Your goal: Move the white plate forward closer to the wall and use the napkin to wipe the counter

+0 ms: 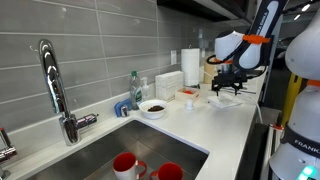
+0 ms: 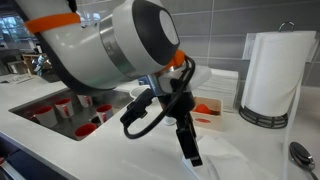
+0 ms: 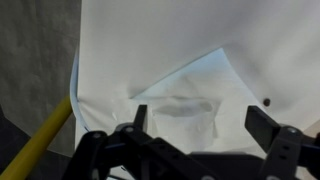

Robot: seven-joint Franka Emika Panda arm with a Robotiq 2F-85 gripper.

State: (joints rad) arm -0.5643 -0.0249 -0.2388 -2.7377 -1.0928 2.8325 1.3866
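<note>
The robot will next lower its gripper to the white napkin (image 3: 190,98) on the counter with its fingers kept open, because the napkin is already between them and just below.
The white bowl (image 1: 153,107) with dark contents sits on the counter (image 1: 215,125) beside the sink, near the grey tiled wall (image 1: 90,50). My gripper (image 1: 227,88) hangs farther along the counter, past the bowl. In the wrist view it (image 3: 200,120) is open, its two fingers on either side of the white napkin (image 3: 190,98), which lies on the counter just below. The napkin also shows under the gripper in an exterior view (image 1: 228,100). In an exterior view the gripper (image 2: 189,150) points down close to the counter (image 2: 110,160).
A tall paper-towel roll (image 1: 190,62) (image 2: 270,75) stands by the wall. White cups (image 1: 125,165) (image 2: 65,105) with red insides sit in the steel sink below the chrome tap (image 1: 55,85). A soap bottle (image 1: 135,88), a blue sponge (image 1: 122,107) and a small orange item (image 2: 205,107) lie near the wall.
</note>
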